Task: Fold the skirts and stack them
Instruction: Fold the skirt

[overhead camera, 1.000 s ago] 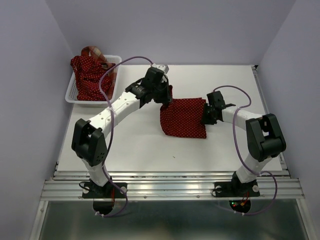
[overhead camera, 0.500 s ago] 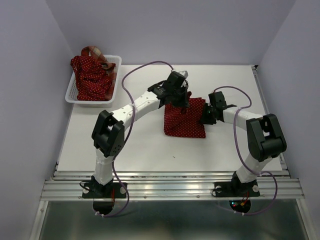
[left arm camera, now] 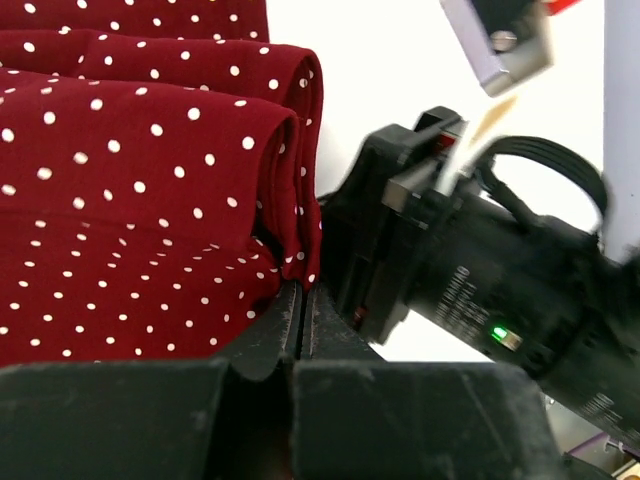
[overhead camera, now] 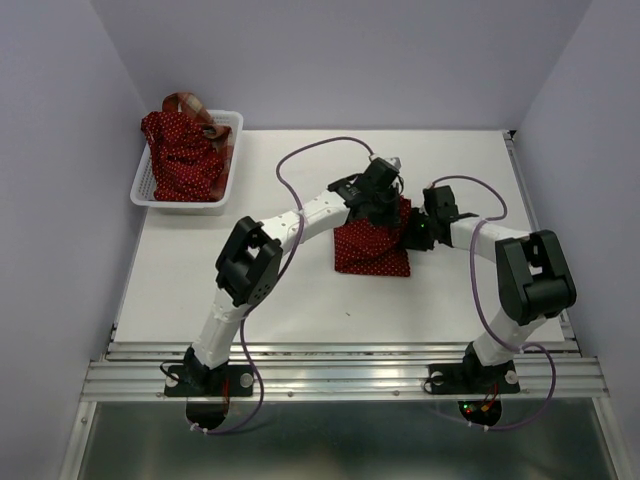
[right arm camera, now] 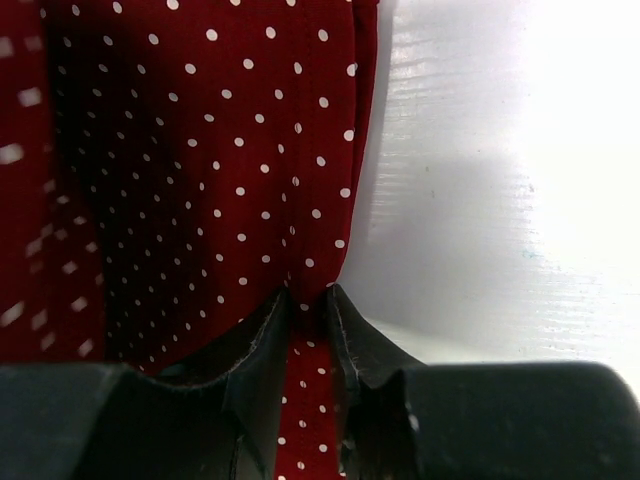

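Observation:
The cloth is already folded over, so my left gripper should next move down a little onto the skirt's edge beside my right gripper and let go of the doubled fold.
A dark red polka-dot skirt (overhead camera: 370,252) lies folded over in the middle of the table. My left gripper (overhead camera: 393,208) is at its upper right corner. In the left wrist view the left gripper (left arm camera: 301,290) is shut, with a doubled fold of the polka-dot skirt (left arm camera: 140,190) pinched at its tips. My right gripper (overhead camera: 413,236) sits at the skirt's right edge. In the right wrist view the right gripper (right arm camera: 308,300) is shut on the hem of the polka-dot skirt (right arm camera: 200,150). A second polka-dot skirt (overhead camera: 183,158) and a plaid skirt (overhead camera: 188,104) lie in the basket.
The white lattice basket (overhead camera: 147,185) stands at the table's back left corner. The two grippers are almost touching; the right gripper's black body (left arm camera: 470,290) fills the right side of the left wrist view. Purple walls close in on three sides.
The left arm has swung right, carrying the skirt's left edge over to the right gripper. The skirt is now folded narrower. The right gripper has stayed at the right edge.

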{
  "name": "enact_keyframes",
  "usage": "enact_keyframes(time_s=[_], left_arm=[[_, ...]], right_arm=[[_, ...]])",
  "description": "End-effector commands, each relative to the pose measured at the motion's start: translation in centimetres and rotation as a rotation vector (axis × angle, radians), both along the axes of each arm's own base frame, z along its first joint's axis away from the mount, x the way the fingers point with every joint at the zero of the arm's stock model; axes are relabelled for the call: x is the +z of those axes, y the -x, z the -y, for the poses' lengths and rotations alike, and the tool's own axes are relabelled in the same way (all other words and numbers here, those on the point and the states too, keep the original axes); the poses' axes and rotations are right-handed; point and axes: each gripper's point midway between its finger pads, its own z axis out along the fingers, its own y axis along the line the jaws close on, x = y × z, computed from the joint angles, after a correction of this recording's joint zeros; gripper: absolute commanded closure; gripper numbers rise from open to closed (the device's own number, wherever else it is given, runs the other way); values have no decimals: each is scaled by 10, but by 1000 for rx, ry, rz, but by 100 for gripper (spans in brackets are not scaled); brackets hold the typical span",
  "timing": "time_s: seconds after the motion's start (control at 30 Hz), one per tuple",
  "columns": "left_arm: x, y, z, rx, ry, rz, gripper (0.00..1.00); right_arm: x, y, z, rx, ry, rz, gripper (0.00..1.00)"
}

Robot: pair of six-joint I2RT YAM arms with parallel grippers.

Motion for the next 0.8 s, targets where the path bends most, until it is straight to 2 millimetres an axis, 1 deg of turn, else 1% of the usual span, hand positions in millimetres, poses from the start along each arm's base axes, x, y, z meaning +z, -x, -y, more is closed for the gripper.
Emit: enact_keyframes(time_s=[0.0,0.07,0.17,0.2,0.27,0.3,0.33,0.37,0.43,0.47,0.5,0.53,0.57,0.6,0.63,0.67,0.7,0.73,0.77], left_arm=[[25,-10,16,7,70,51,100],[16,-11,18,6,64,44,100],[8,-11,20,0,58,36,100],[1,-11,20,0,49,28,100],[-3,-12,21,1,47,25,100],[-9,-11,22,1,40,17,100],[-12,-11,22,0,38,14,100],[-14,-11,24,-8,45,11,100],[-17,-9,28,-24,54,6,100],[-17,-8,31,-36,61,-1,100],[-17,-7,34,-46,67,-1,100],[-18,-6,35,-53,65,-1,100],[-17,-5,37,-66,73,-2,96],[-15,-4,38,-74,76,-3,87],[-14,0,39,-93,82,-8,64],[-9,1,40,-102,91,-2,53],[-5,2,41,-109,98,3,46],[0,4,43,-119,105,10,34],[10,7,44,-140,119,28,27]], right_arm=[[-11,19,5,-10,0,-59,73],[-8,19,8,-21,-1,-50,72],[-2,18,9,-26,-6,-37,72],[-1,19,9,-29,-6,-37,71],[7,17,9,-36,-9,-13,69],[10,17,10,-41,-7,-5,68],[12,17,12,-48,1,-2,67],[19,15,17,-68,23,13,67],[26,13,23,-92,49,28,61],[29,11,30,-117,77,39,57],[35,10,33,-134,89,53,54],[38,12,38,-153,107,44,49],[41,11,47,-193,147,57,45],[47,14,56,-220,166,58,41],[52,13,59,-237,177,70,36],[56,15,65,-255,201,76,33],[61,14,67,-266,203,94,29],[71,15,68,-275,200,115,20],[76,15,70,-283,205,128,14]])
